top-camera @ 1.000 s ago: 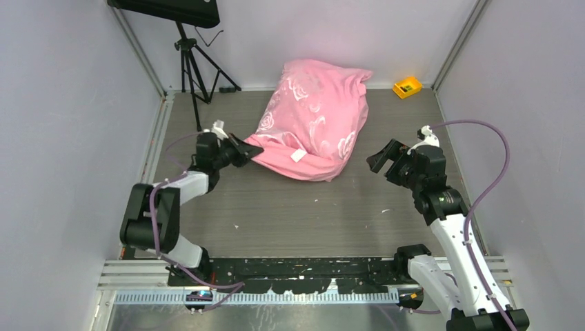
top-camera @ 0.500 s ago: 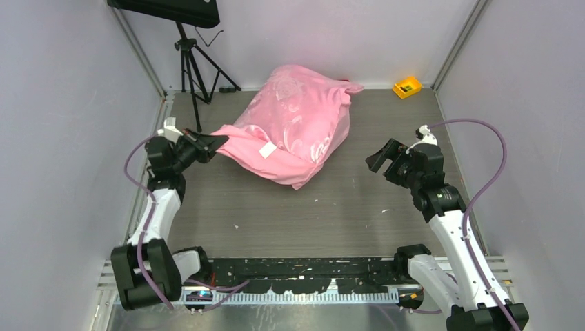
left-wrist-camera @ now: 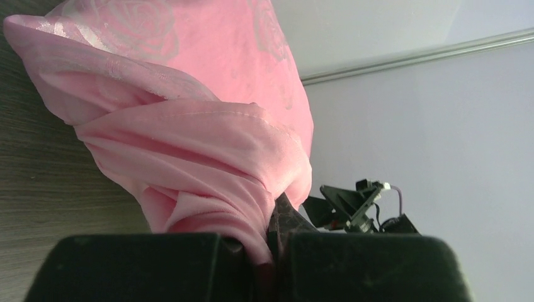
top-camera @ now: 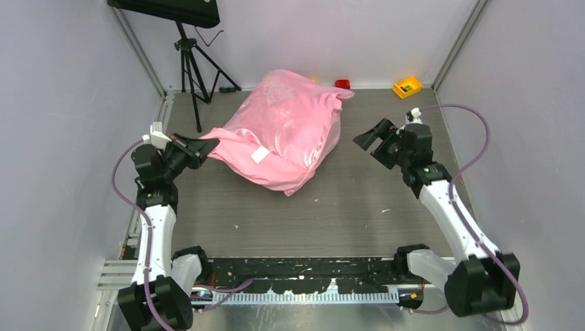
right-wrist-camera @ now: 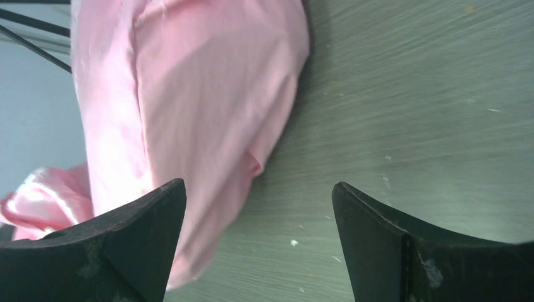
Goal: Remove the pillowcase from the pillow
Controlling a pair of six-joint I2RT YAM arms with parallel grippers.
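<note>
The open fingers are short of the pillowcase, so my right gripper needs to move across and outward, and slightly down, onto its facing side's fold (top-camera: 335, 131) (right-wrist-camera: 242, 168) next.
The pink satin pillowcase (top-camera: 286, 131) lies bulging on the grey floor at the back middle, a white label on its near side. The white pillow is hidden inside it. My left gripper (top-camera: 204, 146) is shut on the pillowcase's left corner and holds it stretched to the left; in the left wrist view the pink fabric (left-wrist-camera: 189, 145) is pinched between my fingers. My right gripper (top-camera: 367, 138) is open and empty, just right of the pillowcase. In the right wrist view the pillowcase (right-wrist-camera: 189, 94) fills the upper left, beyond my open jaws.
A black tripod (top-camera: 190, 62) stands at the back left. A small red object (top-camera: 342, 83) and a yellow box (top-camera: 407, 87) lie by the back wall. Grey walls close in both sides.
My left gripper has pulled the pillowcase corner left and the whole bundle has slid left, uncovering the red object. My right gripper has moved forward and left toward the pillowcase.
</note>
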